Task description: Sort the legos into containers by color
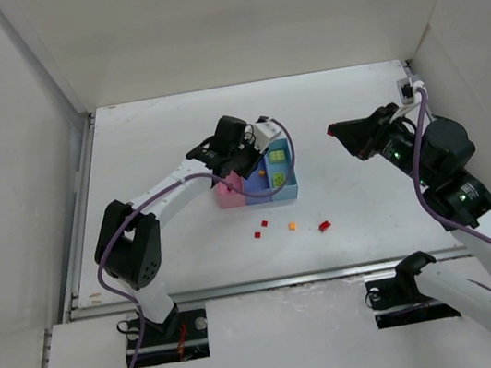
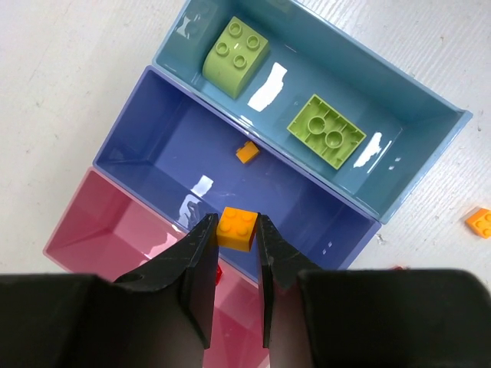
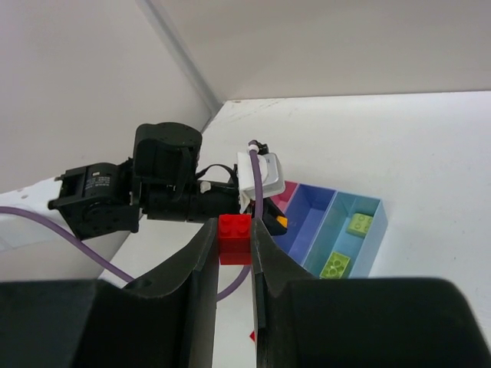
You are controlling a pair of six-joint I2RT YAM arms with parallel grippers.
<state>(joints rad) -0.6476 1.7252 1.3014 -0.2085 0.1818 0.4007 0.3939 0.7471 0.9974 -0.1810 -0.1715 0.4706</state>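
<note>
The pink bin (image 3: 285, 195) already shows red, so my right gripper will next go left in the top view, then down over it to release its red lego (image 3: 234, 241).
My left gripper (image 2: 235, 230) is shut on an orange lego (image 2: 236, 227), hanging over the wall between the pink bin (image 2: 115, 222) and the blue-violet bin (image 2: 307, 207). A smaller orange lego (image 2: 247, 152) lies in the blue-violet bin. Two yellow-green legos (image 2: 236, 55) (image 2: 325, 130) rest in the light blue bin (image 2: 406, 146). A bit of red (image 2: 218, 273) shows in the pink bin beside my finger. My right gripper (image 3: 234, 234) is shut on a red lego (image 3: 234, 241), raised at the table's right (image 1: 335, 130), well apart from the containers (image 1: 256, 193).
Loose legos lie on the table in front of the bins: two small red (image 1: 257, 234) (image 1: 264, 224), one orange (image 1: 291, 226), one red (image 1: 324, 226). White walls enclose the table on the left, back and right. The left arm's purple cable (image 1: 247, 193) loops past the bins.
</note>
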